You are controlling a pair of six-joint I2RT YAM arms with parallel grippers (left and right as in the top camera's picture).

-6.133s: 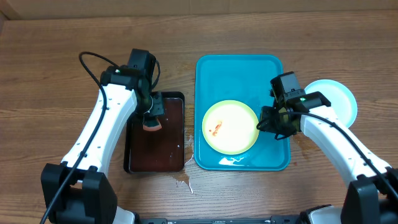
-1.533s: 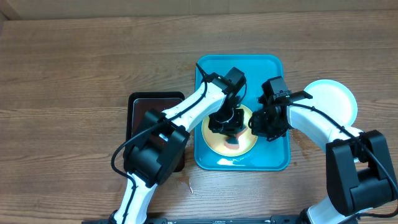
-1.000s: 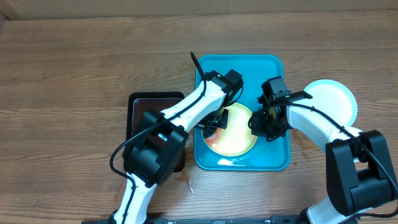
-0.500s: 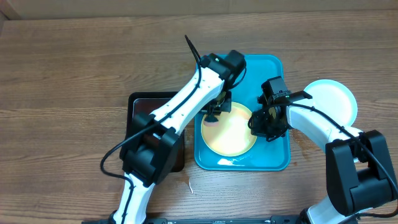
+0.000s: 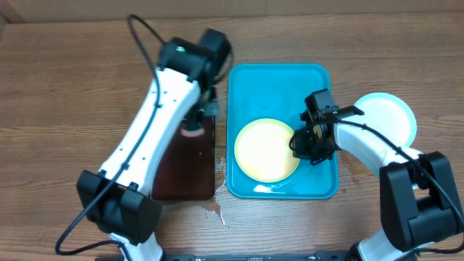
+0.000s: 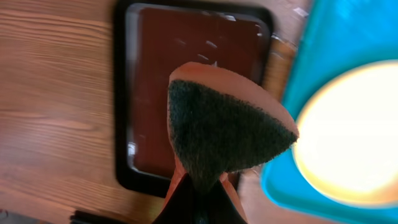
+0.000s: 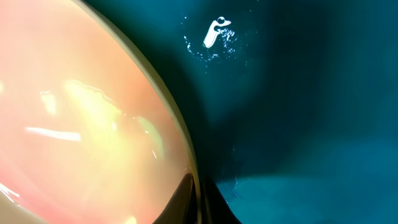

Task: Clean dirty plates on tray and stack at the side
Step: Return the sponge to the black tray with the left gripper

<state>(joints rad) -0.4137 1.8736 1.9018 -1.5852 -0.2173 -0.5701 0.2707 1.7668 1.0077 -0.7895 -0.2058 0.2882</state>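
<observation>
The robot's left gripper will next move down to the dark brown liquid in the black tray (image 5: 183, 177) and let go of the orange sponge there, because that tray is below the gripper.
A pale yellow-green plate (image 5: 265, 150) lies in the turquoise tray (image 5: 278, 83), and no smear shows on its face. My right gripper (image 5: 299, 143) is shut on the plate's right rim; the wrist view has that rim (image 7: 186, 155) pinched between the dark fingers (image 7: 214, 205) at the gripper (image 7: 198, 198). A pale blue-white plate (image 5: 389, 116) sits on the table right of the tray. My left gripper (image 5: 196, 120) hangs over the black tray (image 5: 183, 177), shut on an orange sponge (image 5: 192, 132) whose dark scrubbing face (image 6: 227, 127) looks at the wrist camera.
The black tray (image 6: 193, 74) holds dark brown liquid and stands just left of the turquoise tray (image 6: 339, 37). Water drops lie in the tray near the plate (image 7: 214, 34) and on the wood by the trays' front edges (image 5: 214, 212).
My left arm has lifted the sponge off the yellow plate and swung left, over the black tray. The red smear on the plate is gone. The right arm has come down and shut its gripper.
</observation>
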